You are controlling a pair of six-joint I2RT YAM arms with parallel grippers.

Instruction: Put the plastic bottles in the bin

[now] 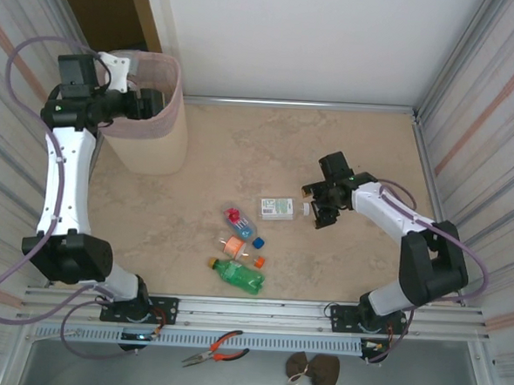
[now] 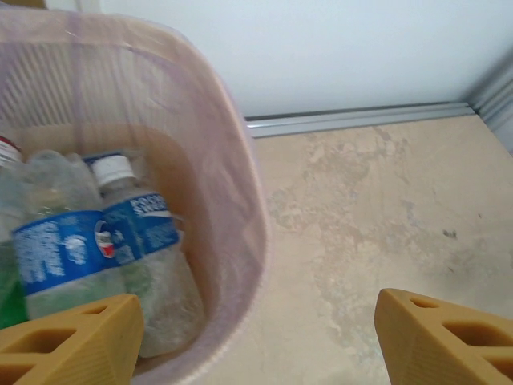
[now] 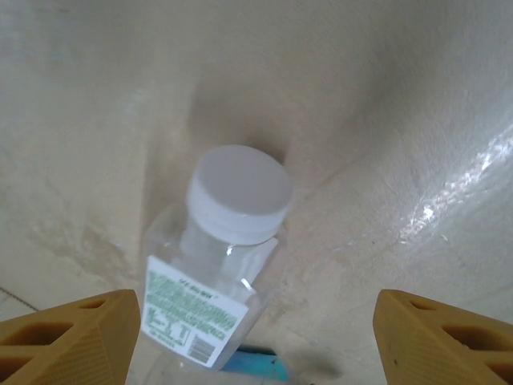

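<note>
The bottle's white cap lies below my right gripper, nearer one finger, so next I should lower it toward the bottle, centering the neck between both fingers to close.
Several plastic bottles lie on the table: a clear square one with a white cap, a blue-capped one, an orange one and a green one. My right gripper is open just right of the white-capped bottle. That bottle's neck lies between the fingers, closer to the left one, and is not gripped. My left gripper hangs open and empty over the rim of the bin. Inside the bin lie blue-labelled bottles.
Corrugated walls close in both sides, and a metal rail runs along the back. Red-handled pliers and a brown object lie on the front ledge by the arm bases. Bare table stretches between the bin and the bottles.
</note>
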